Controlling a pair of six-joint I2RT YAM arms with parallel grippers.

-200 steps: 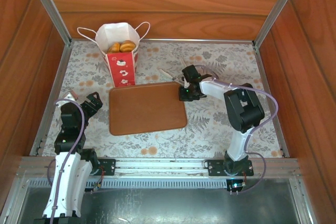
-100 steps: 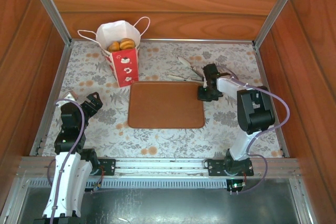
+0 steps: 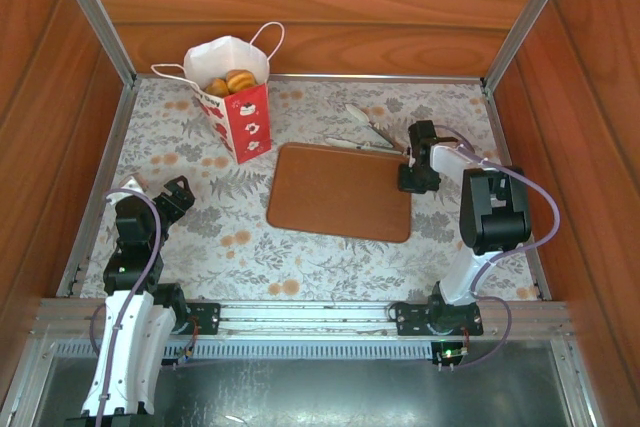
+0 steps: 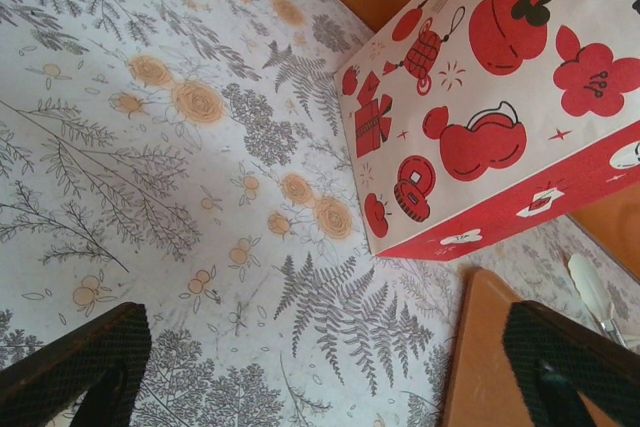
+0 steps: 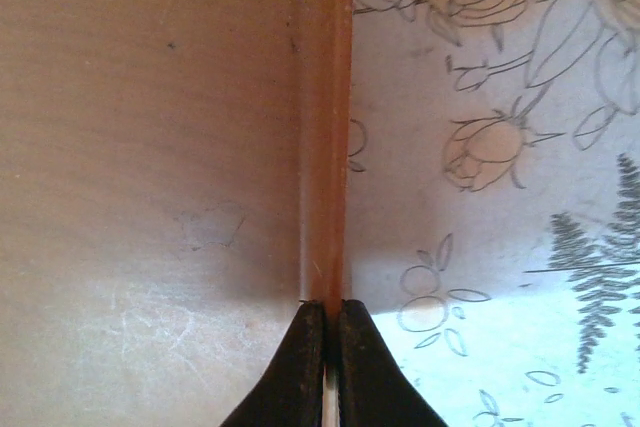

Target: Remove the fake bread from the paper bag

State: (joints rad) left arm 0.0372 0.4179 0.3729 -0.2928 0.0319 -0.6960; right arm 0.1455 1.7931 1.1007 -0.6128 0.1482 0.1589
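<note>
The tray [image 3: 340, 192] lies crooked with its near edge slanting, so my right gripper will carry the pinched tray rim [image 3: 411, 199] a short way outward and release it.
The paper bag [image 3: 236, 97], white with red prints and cord handles, stands open at the back left; its printed side [image 4: 490, 107] fills the upper right of the left wrist view. Golden fake bread [image 3: 236, 81] shows inside its mouth. My left gripper [image 3: 172, 195] stands open near the front left, well short of the bag, with nothing between its black fingers [image 4: 75, 367]. My right gripper [image 3: 417, 182] is shut on the right rim of the flat brown tray [image 3: 340, 192]; its fingertips [image 5: 348, 347] pinch the rim [image 5: 325, 147].
Metal tongs [image 3: 365, 132] lie on the floral cloth behind the tray, their tip [image 4: 595, 292] just past the tray corner. Wooden walls and aluminium rails enclose the table on three sides.
My right gripper has dragged the tray to the right across the cloth. The bag has shifted a little right and turned. My left jaws have narrowed slightly; that arm stayed put.
</note>
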